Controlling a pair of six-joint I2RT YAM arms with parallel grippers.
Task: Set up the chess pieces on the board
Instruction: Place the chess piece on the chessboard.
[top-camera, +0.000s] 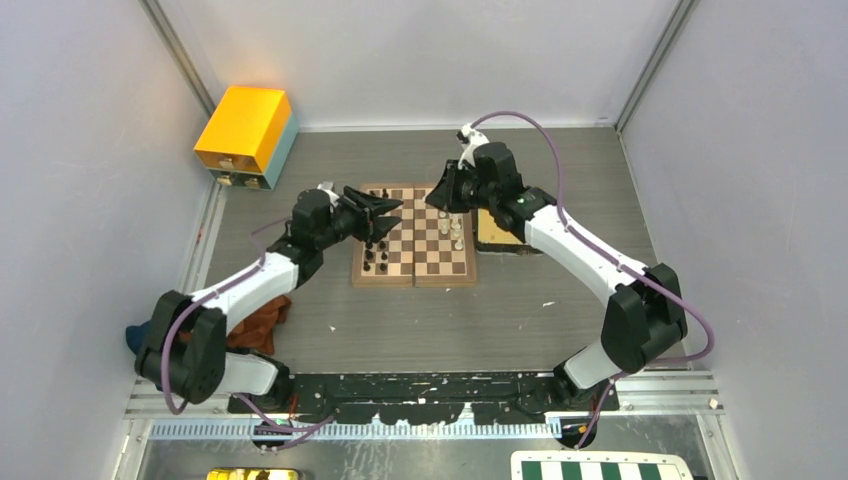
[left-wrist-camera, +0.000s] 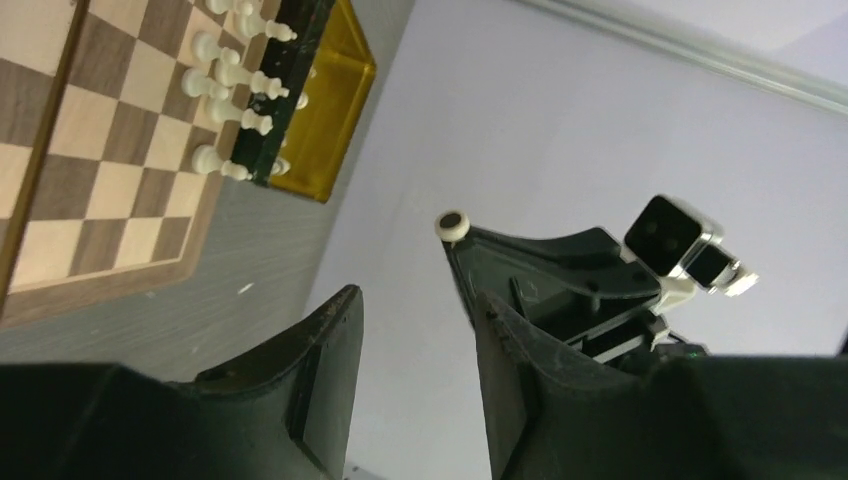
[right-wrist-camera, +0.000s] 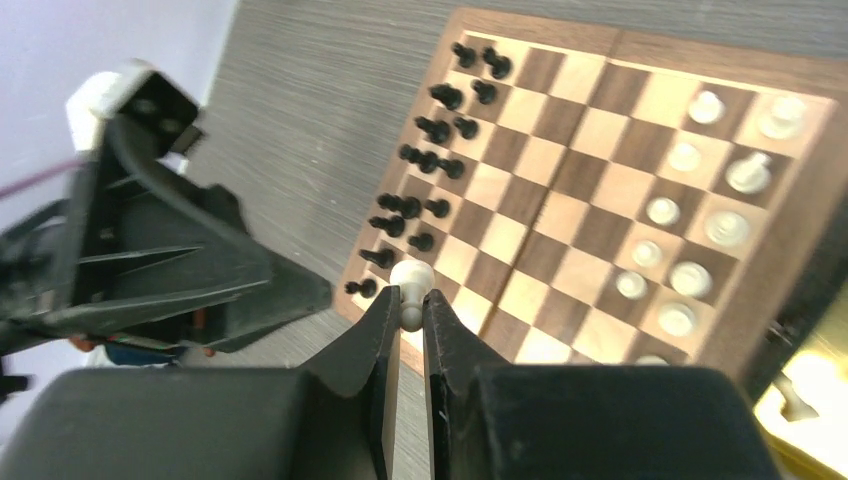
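Note:
The white pawn goes back and down with my right gripper next, for release on the empty square (top-camera: 446, 242) (right-wrist-camera: 605, 332) next in its row, since that square lies below and back.
The wooden chessboard (top-camera: 413, 248) lies in the middle of the table. Black pieces (top-camera: 375, 255) stand along its left side and cream-white pieces (top-camera: 455, 230) along its right. My right gripper (top-camera: 440, 198) hovers over the board's far edge. In the right wrist view it (right-wrist-camera: 408, 305) is shut on a white pawn (right-wrist-camera: 411, 278), held above the board (right-wrist-camera: 590, 200) near the black pieces (right-wrist-camera: 430, 160). My left gripper (top-camera: 385, 215) is open and empty above the board's far left corner. The left wrist view shows its fingers (left-wrist-camera: 330, 350) apart with nothing between them.
A gold tray (top-camera: 497, 232) lies against the board's right edge and also shows in the left wrist view (left-wrist-camera: 330, 110). A yellow box (top-camera: 245, 135) stands at the back left. A brown object (top-camera: 262, 322) lies by the left arm. A green-and-white checkered board (top-camera: 600, 468) lies at the near edge.

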